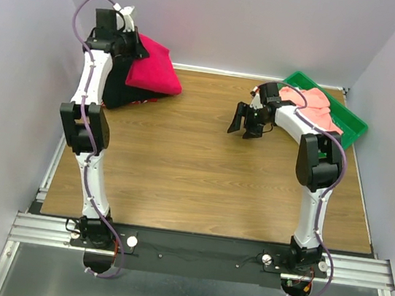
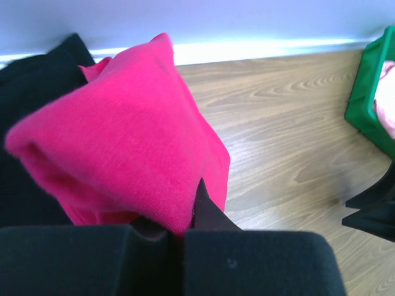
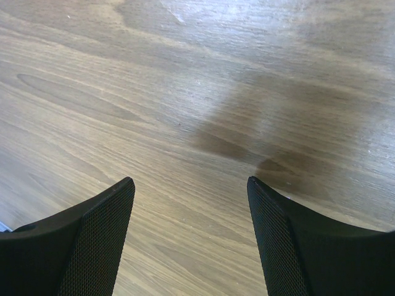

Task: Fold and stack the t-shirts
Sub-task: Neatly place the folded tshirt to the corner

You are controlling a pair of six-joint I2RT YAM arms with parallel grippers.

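The magenta shirt's (image 2: pixel 123 148) right edge sticks out past the black t-shirt over bare wood, so my left gripper will next go to the left in the top view and down onto the black t-shirt (image 2: pixel 29 185) to release.
The folded crimson-magenta t-shirt (image 1: pixel 155 68) hangs at the back left over the black t-shirt (image 1: pixel 118 96), which lies on the table. My left gripper (image 1: pixel 128 41) is shut on the magenta shirt's (image 2: pixel 123 148) left edge and holds it lifted; the black shirt (image 2: pixel 37 80) shows under it. The pale salmon-pink t-shirt (image 1: pixel 320 110) lies crumpled in the green tray (image 1: pixel 355 122) at the back right. My right gripper (image 1: pixel 245 122) is open and empty, hanging over bare wood left of the tray, its fingers (image 3: pixel 92 234) spread wide.
The green tray's corner (image 2: pixel 370 98) shows at the right edge of the left wrist view. White walls close the back and both sides. The wooden table (image 1: pixel 201 171) stretches between the arms to the metal rail at the near edge.
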